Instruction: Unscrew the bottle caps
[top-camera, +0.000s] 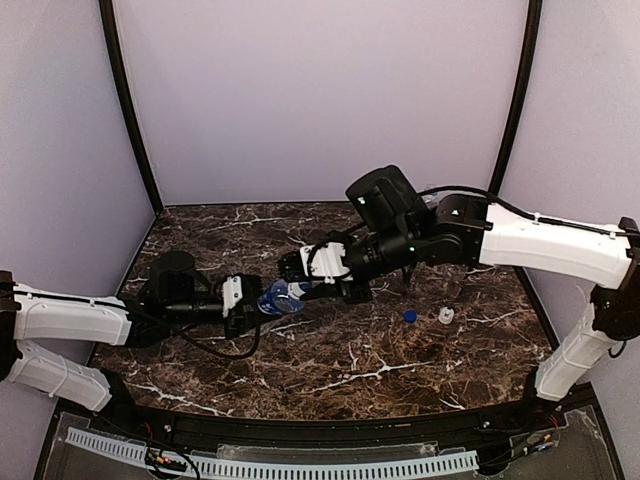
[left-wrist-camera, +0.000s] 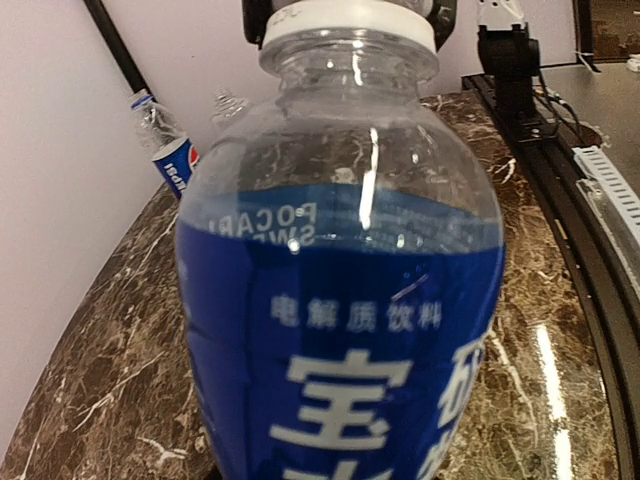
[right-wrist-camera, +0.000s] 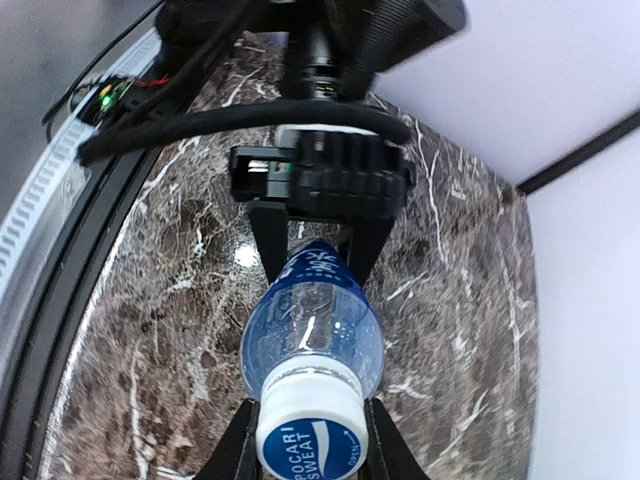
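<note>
My right gripper holds the white cap and will next pull it off the bottle, tip downward and go down to the table beside the loose blue cap (top-camera: 410, 316), where the marble is bare.
A clear bottle with a blue label (top-camera: 279, 299) is held lying in the air between the arms; it fills the left wrist view (left-wrist-camera: 340, 330). My left gripper (top-camera: 260, 301) is shut on its body, with black fingers (right-wrist-camera: 268, 245) on both sides of the label. My right gripper (top-camera: 300, 290) is shut on its white cap (right-wrist-camera: 310, 415), which has a blue top, with fingers (right-wrist-camera: 237, 448) on either side. The cap also shows in the left wrist view (left-wrist-camera: 348, 22). A loose blue cap (top-camera: 410, 316) and a loose white cap (top-camera: 446, 315) lie on the table to the right.
A Pepsi-labelled bottle (left-wrist-camera: 168, 150) and an unlabelled clear bottle (left-wrist-camera: 228, 104) are by the wall at the marble table's far side. A black rail (left-wrist-camera: 560, 170) runs along the table's near edge.
</note>
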